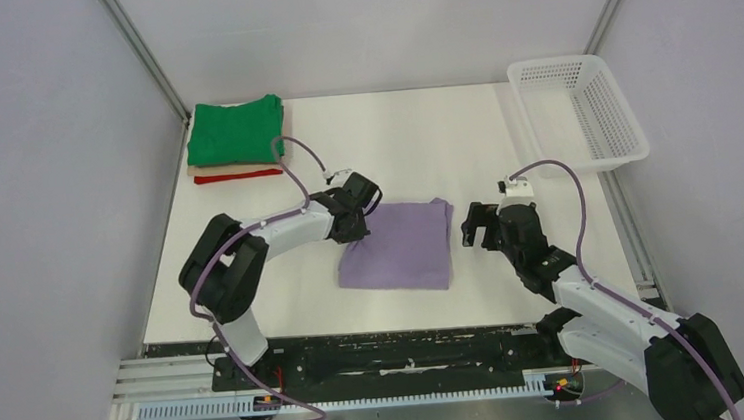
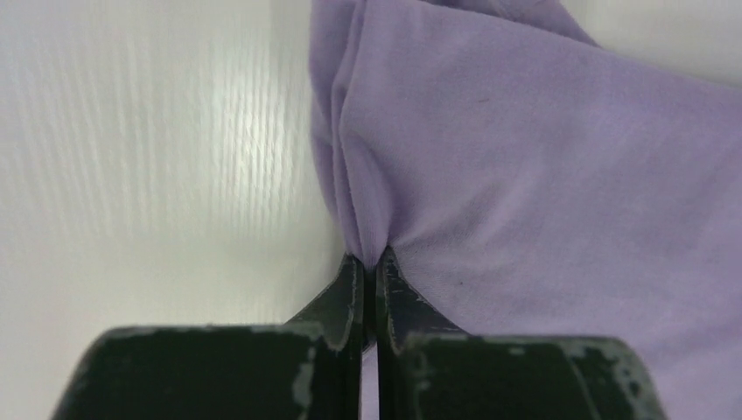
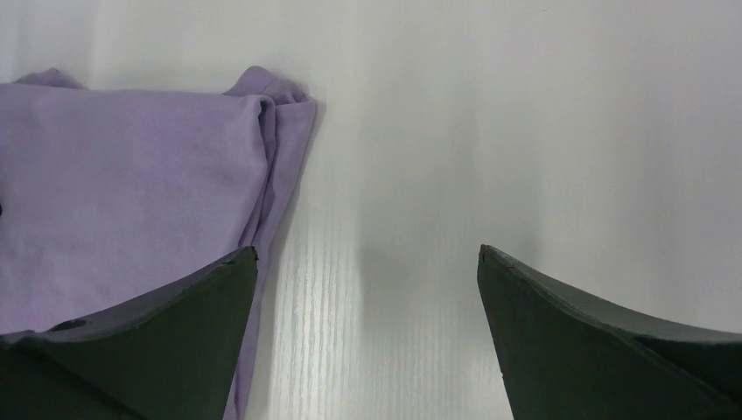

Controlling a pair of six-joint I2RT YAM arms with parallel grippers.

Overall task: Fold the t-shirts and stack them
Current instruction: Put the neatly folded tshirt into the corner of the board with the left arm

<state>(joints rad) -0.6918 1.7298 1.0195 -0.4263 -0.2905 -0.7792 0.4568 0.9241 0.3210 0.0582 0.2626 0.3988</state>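
Note:
The lavender t-shirt (image 1: 400, 247) is already folded. My left gripper will lift it up and outward, lower it onto the green top of the stack (image 1: 236, 132) and let go of it.
A lavender t-shirt (image 1: 400, 247) lies folded into a rectangle in the middle of the table. My left gripper (image 1: 355, 223) is at its left edge, shut on a pinch of the layered cloth (image 2: 372, 236). My right gripper (image 1: 474, 224) hovers just right of the shirt, open, with bare table between its fingers (image 3: 367, 254); the lavender t-shirt's right edge (image 3: 262, 166) shows at its left finger. At the back left sits a stack of folded t-shirts, green (image 1: 235, 130) on top, tan (image 1: 234, 168) and red (image 1: 238, 176) beneath.
A white mesh basket (image 1: 581, 111) stands at the back right corner of the white table (image 1: 422, 136). Grey walls and metal posts close in both sides. A black rail with the arm bases runs along the near edge.

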